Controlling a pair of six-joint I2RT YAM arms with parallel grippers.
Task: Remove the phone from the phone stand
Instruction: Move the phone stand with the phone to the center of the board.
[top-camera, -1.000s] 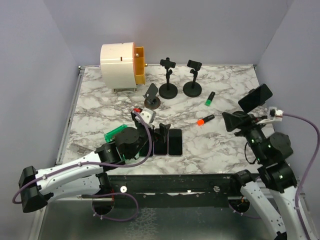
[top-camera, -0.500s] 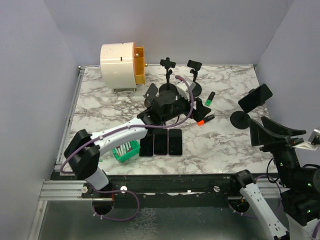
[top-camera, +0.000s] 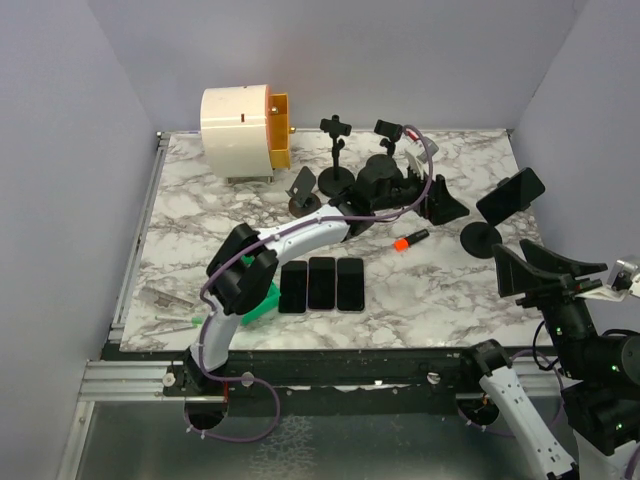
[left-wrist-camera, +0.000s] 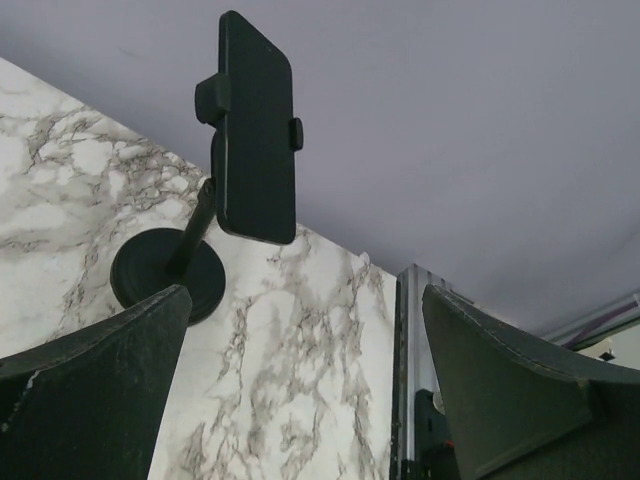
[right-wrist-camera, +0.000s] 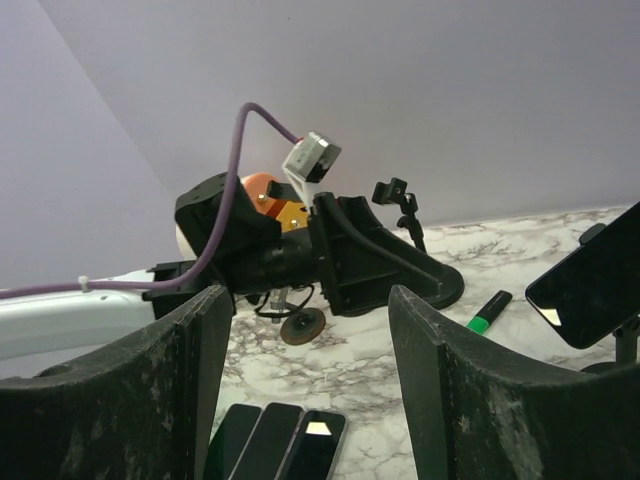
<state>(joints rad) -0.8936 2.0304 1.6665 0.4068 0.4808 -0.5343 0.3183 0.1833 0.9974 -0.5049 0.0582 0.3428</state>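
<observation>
I will move my left gripper to the right in the top view next, onto the phone's nearest end (top-camera: 490, 211) (left-wrist-camera: 257, 224), because it sticks out clear of the stand's clamp.
A black phone (top-camera: 511, 194) sits clamped, tilted, in a black phone stand (top-camera: 481, 240) at the right of the table. My left gripper (top-camera: 446, 204) is open and empty, stretched out just left of the phone and apart from it. In the left wrist view the phone (left-wrist-camera: 256, 130) and the stand's round base (left-wrist-camera: 150, 272) lie ahead of my open gripper (left-wrist-camera: 300, 400). My right gripper (top-camera: 540, 272) is open and empty, raised near the front right, below the stand. The right wrist view shows the phone (right-wrist-camera: 590, 285) at its right edge.
Three phones (top-camera: 322, 285) lie flat side by side at the front middle. Two tall empty stands (top-camera: 337, 152) and a small stand (top-camera: 303, 190) are at the back, beside a white and orange drum (top-camera: 245, 130). An orange marker (top-camera: 410, 240) and a green highlighter (right-wrist-camera: 490, 310) lie mid-table.
My left arm has swung from mid-table to the back right, up to the phone stand. My right gripper has drawn back from the stand toward the front edge.
</observation>
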